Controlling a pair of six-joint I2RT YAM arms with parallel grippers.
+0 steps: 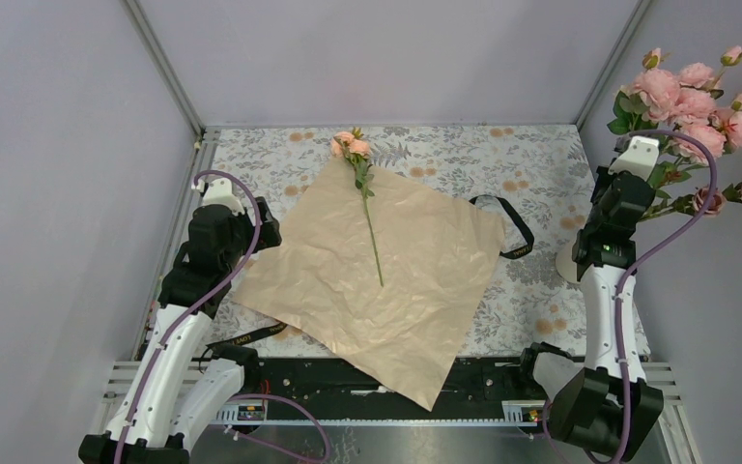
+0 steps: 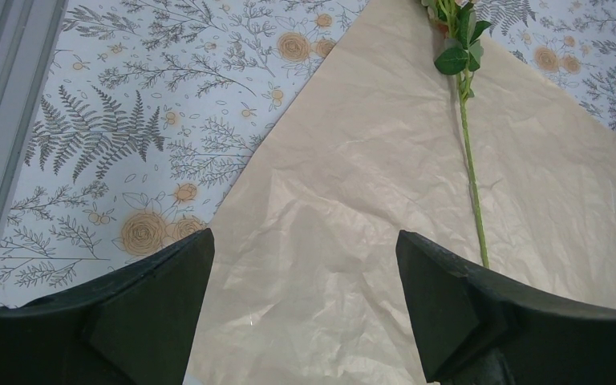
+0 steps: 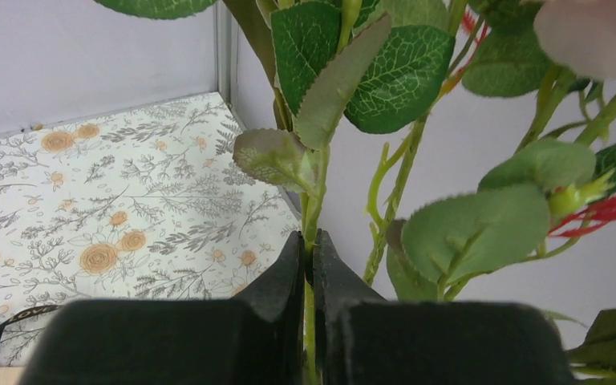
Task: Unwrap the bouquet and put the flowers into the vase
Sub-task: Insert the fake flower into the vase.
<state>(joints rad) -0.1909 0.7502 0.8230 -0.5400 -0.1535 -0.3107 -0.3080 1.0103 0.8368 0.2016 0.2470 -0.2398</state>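
Observation:
The cream vase stands below, so my right gripper lowers toward it next and releases the thin green stem to join the pink flowers there.
The bouquet is undone: its tan crinkled paper lies spread flat on the table. One peach flower lies on the paper, its bloom toward the back; the left wrist view shows its stem. My left gripper hangs open over the paper's left part, holding nothing. Several pink flowers stand up at the far right. My right gripper is shut on one thin green stem among their leaves. The vase is mostly hidden behind the right arm; only a cream part shows.
A black ribbon lies looped off the paper's right corner. Another black ribbon strip lies near the front left edge. The floral tablecloth covers the table. Grey walls and a metal frame post stand close behind the flowers.

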